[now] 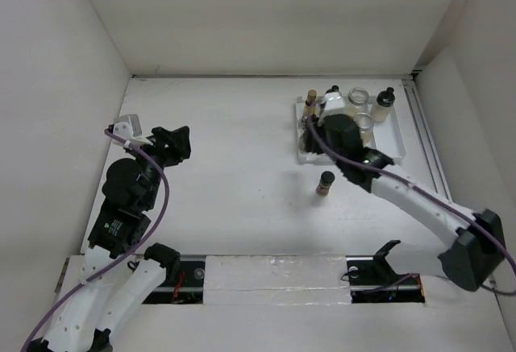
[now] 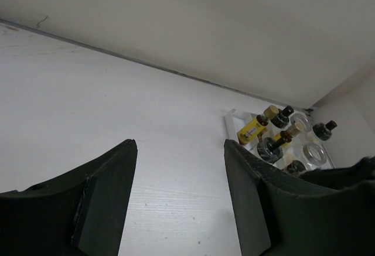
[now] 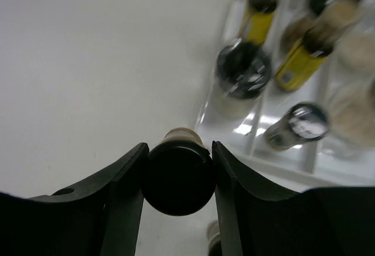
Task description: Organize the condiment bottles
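My right gripper needs to swing to the right in the top view and go down to release the black-capped spice bottle in the tray's end section [image 1: 382, 130], because the tray's bare bottom shows there.
My right gripper [image 3: 179, 147] is shut on the black cap of a pale-filled jar [image 3: 177, 177] and holds it over the near left edge of the white divided tray [image 3: 293, 163]. In the top view this gripper [image 1: 317, 118] is over the tray's left side [image 1: 300, 157]. The tray holds slim yellow-oil bottles [image 3: 256, 24], black-capped jars [image 3: 241, 73] and silver-lidded pale jars [image 1: 359, 95]. One brown spice jar [image 1: 325, 183] stands alone on the table in front of the tray. My left gripper [image 2: 179, 146] is open and empty at the table's left [image 1: 173, 144].
White walls close in the table at the back and both sides. A metal rail [image 1: 426, 138] runs along the right edge beside the tray. The right arm [image 1: 419, 203] stretches across the near right of the table. The tray also shows far off in the left wrist view [image 2: 229, 121].
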`<state>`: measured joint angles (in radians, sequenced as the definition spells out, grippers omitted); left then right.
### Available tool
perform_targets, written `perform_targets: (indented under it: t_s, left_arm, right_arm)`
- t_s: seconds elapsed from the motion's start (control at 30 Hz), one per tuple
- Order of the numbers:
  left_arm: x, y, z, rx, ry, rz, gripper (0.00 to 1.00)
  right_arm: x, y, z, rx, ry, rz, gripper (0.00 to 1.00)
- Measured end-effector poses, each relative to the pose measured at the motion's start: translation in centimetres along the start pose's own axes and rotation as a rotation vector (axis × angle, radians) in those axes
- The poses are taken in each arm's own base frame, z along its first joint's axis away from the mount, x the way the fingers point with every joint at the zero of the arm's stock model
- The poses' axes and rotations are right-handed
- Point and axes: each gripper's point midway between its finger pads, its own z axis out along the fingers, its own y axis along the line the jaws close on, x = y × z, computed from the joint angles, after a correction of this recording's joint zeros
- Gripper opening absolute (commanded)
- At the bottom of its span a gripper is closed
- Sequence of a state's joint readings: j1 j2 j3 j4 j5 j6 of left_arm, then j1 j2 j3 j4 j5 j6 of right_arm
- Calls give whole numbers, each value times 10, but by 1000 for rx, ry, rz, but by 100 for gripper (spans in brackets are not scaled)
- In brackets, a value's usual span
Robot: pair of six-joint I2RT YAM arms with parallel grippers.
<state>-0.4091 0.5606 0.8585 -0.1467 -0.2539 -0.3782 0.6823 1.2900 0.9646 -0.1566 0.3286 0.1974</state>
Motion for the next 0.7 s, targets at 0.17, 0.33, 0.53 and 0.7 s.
perform_targets:
  t_s: [0.17,0.33,0.53,0.7]
  left_arm:
    - [1,-1,0,8,4,0,57]
    - [0,-2,-1,11,2,-1,57]
    - [-3,-2,-4,16,-10,-5,57]
    - [-3,-2,-3,16,-9,-4,57]
  right_arm:
    - [-123,-130,-55,282,-367,207,32]
    - [-148,-240,-73,554,-470,318,32]
    - [-77,-304,-7,655,-250,391,31]
    - [-26,-323,25,671,-120,436,31]
